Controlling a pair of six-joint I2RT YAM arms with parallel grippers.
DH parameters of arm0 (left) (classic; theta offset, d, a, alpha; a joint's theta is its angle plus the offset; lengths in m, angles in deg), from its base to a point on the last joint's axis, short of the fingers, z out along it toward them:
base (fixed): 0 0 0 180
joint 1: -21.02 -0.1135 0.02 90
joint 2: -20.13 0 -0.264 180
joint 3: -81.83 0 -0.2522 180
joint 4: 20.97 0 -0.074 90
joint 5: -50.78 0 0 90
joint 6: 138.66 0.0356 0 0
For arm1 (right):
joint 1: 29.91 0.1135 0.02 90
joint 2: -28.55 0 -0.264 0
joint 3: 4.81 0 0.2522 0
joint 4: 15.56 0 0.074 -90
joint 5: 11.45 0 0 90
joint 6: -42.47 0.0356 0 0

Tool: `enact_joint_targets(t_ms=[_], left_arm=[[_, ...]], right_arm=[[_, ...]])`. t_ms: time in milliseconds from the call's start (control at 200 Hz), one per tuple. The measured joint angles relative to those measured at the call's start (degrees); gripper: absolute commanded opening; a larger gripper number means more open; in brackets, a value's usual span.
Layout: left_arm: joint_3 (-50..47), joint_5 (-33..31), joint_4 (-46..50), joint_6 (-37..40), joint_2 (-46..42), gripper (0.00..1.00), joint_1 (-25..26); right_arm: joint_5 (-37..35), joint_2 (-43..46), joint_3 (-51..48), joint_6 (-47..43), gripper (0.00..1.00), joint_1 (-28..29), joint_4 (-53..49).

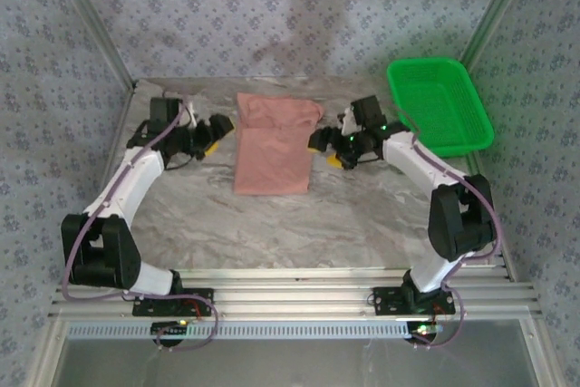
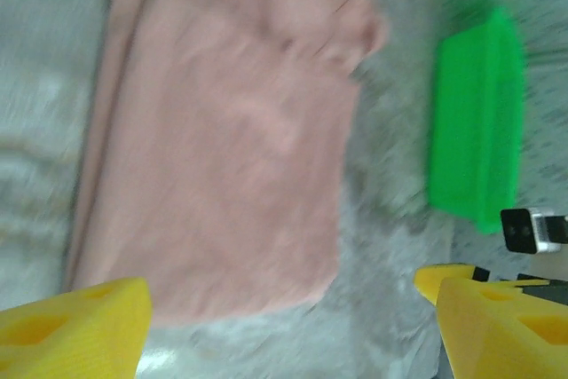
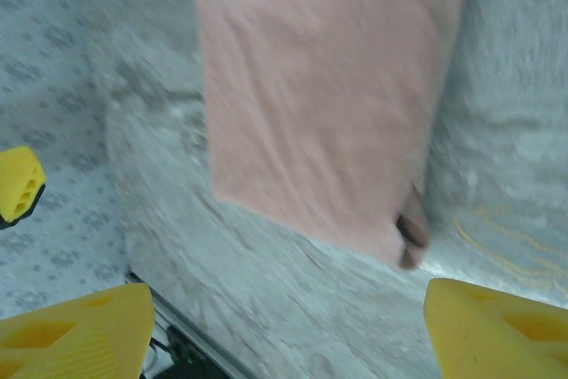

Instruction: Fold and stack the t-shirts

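Note:
The robot's left gripper will go back and down next, to the near corner of the salmon-pink t-shirt, the corner away from the basket.
A salmon-pink t-shirt (image 1: 275,142) lies folded into a broad rectangle, only a little longer than wide, at the back middle of the marble table. It is flat, print hidden. My left gripper (image 1: 220,133) hovers just left of its upper edge, open, nothing between the yellow fingers (image 2: 71,326). My right gripper (image 1: 328,149) sits just right of the shirt, also open and empty. The left wrist view has the shirt (image 2: 222,139) ahead of the jaws. Through the right wrist camera the shirt (image 3: 328,86) lies beyond the yellow fingertips (image 3: 497,330).
A green plastic basket (image 1: 439,104) stands at the back right, close behind the right arm; the basket (image 2: 475,122) is seen past the shirt from the left wrist. Patterned walls enclose the table on three sides. Bare marble (image 1: 272,233) stretches in front of the shirt.

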Motion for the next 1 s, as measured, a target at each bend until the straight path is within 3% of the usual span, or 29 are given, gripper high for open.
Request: enact_joint_targets(t_ms=[195, 490, 690, 999], left_arm=[[-10.40, 2.49, 0.17, -1.20, 0.83, 0.75, 0.07], [-12.55, 3.72, -4.00, -2.67, 7.48, 0.66, 0.79], [-12.70, 3.54, -5.25, -2.91, 12.52, 0.67, 1.57], [-11.91, 3.30, -5.77, -4.61, 15.87, 0.51, 2.86]], right_arm=[[0.59, -2.78, -8.22, 1.46, 0.77, 4.24, 4.96], [0.72, -8.39, -8.70, 3.93, 0.72, 5.16, 12.66], [0.81, -12.09, -7.61, 5.11, 0.66, 5.77, 13.33], [0.79, -14.29, -5.27, 6.60, 0.44, 6.78, 15.15]])
